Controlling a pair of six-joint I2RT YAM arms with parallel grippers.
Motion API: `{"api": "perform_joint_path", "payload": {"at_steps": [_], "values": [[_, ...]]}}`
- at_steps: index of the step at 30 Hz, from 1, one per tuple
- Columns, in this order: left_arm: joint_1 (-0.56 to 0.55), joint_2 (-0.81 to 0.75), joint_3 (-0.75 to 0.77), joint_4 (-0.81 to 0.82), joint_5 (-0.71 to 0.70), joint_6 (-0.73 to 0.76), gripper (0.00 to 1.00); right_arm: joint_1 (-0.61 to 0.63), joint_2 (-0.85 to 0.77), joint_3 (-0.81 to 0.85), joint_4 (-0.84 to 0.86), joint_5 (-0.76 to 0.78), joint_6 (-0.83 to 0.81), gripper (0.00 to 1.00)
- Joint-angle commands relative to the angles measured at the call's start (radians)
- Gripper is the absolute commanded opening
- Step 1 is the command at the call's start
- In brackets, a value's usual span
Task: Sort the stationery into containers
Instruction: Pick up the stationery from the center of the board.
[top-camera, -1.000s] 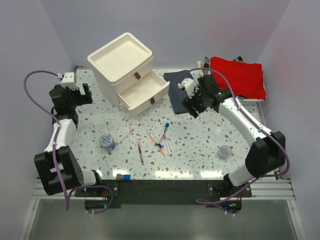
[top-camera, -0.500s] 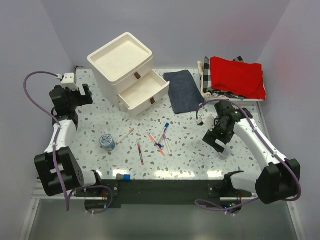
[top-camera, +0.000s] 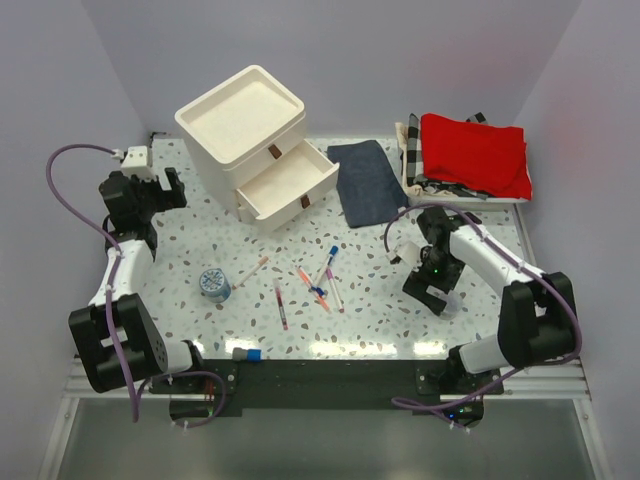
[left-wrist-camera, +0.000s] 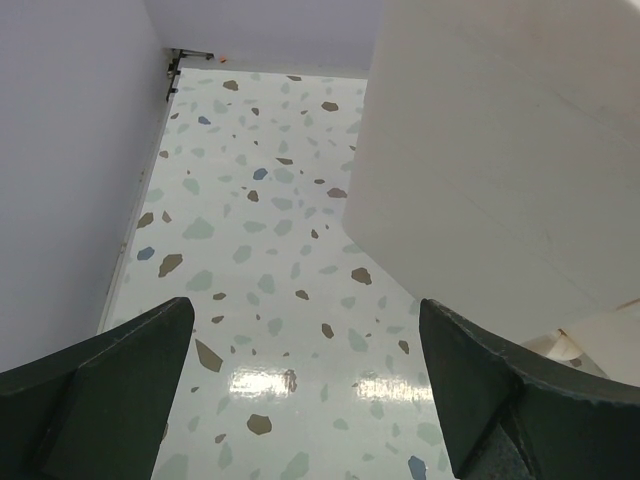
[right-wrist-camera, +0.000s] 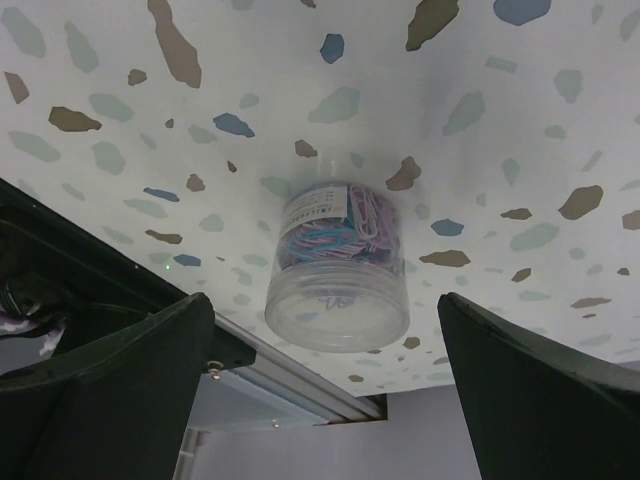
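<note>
My right gripper moves down around the clear jar's sides and closes there next, since the jar is lined up between its open fingers but still below their ends.
The cream-white drawer unit (top-camera: 243, 118) stands at the back left with its middle drawer (top-camera: 287, 184) pulled open and empty. Several thin pens (top-camera: 318, 282) lie scattered mid-table. A blue-white roll (top-camera: 214, 283) lies to their left, and a blue-capped stick (top-camera: 247, 353) lies at the front edge. My right gripper (top-camera: 432, 292) is open, low over a clear jar of coloured paper clips (right-wrist-camera: 338, 270). The jar lies between its fingers (right-wrist-camera: 100, 390) without touching them. My left gripper (top-camera: 165, 190) is open and empty, left of the unit, whose wall (left-wrist-camera: 500, 150) fills the upper right of the left wrist view.
A dark blue folded cloth (top-camera: 366, 180) lies right of the open drawer. A checkered basket (top-camera: 412, 145) with red cloth (top-camera: 472, 150) sits at the back right. The table's near edge and metal rail (right-wrist-camera: 290, 380) lie just beyond the jar.
My right arm has swung from beside the dark blue cloth toward the near right and now sits over the clear jar. The left arm has not moved.
</note>
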Motion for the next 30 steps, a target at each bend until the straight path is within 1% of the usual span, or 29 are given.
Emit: {"api": "perform_joint_path", "payload": {"at_steps": [1, 5, 22, 25, 30], "values": [[-0.003, -0.038, -0.005, 0.022, -0.003, -0.009, 1.00, -0.003, 0.028, 0.016, 0.007, 0.045, -0.056, 0.99], [-0.002, -0.044, -0.009, 0.021, -0.009, -0.011, 1.00, -0.003, 0.045, -0.010, 0.031, 0.083, -0.082, 0.99], [-0.002, -0.053, -0.015, 0.014, -0.006, -0.011, 1.00, -0.004, 0.117, -0.057, 0.060, 0.095, -0.094, 0.98], [-0.003, -0.056, -0.022, 0.019, -0.006, -0.011, 1.00, -0.003, 0.120, -0.073, 0.066, 0.105, -0.100, 0.94], [-0.002, -0.060, -0.032, 0.025, -0.005, -0.014, 1.00, -0.003, 0.145, -0.076, 0.085, 0.126, -0.094, 0.84]]}}
